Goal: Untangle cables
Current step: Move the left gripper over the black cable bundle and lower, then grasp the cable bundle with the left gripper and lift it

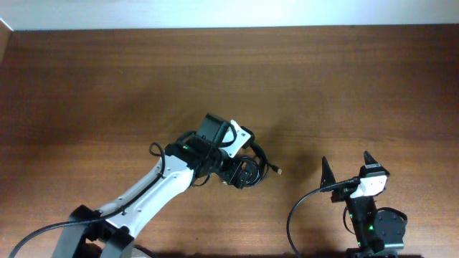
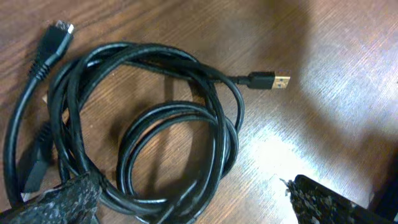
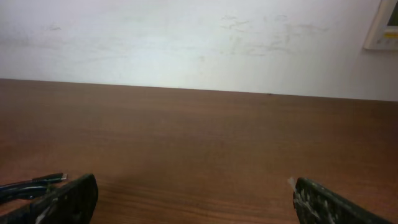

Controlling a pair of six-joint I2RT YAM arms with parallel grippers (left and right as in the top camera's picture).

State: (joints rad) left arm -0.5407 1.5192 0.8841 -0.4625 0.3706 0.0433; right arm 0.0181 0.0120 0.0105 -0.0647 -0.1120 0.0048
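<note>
My left gripper lowers and turns next, then shifts onto the bundle's cable pieces nearest the silvery plug, which lie off centre by one finger.
The cables lie on the wooden table as one coil of several overlapping black loops. A gold plug sticks out to the right and a silvery plug lies at the upper left. In the overhead view the coil sits at the table's middle with a plug end to its right. My left gripper is open just above the coil, its fingers straddling the lower loops. My right gripper is open and empty, right of the coil. In the right wrist view only bare table lies between its fingers.
A thick black arm cable curves beside the right arm base. Another runs from the left arm base. A cable end shows at the left edge of the right wrist view. A white wall borders the table's far edge.
</note>
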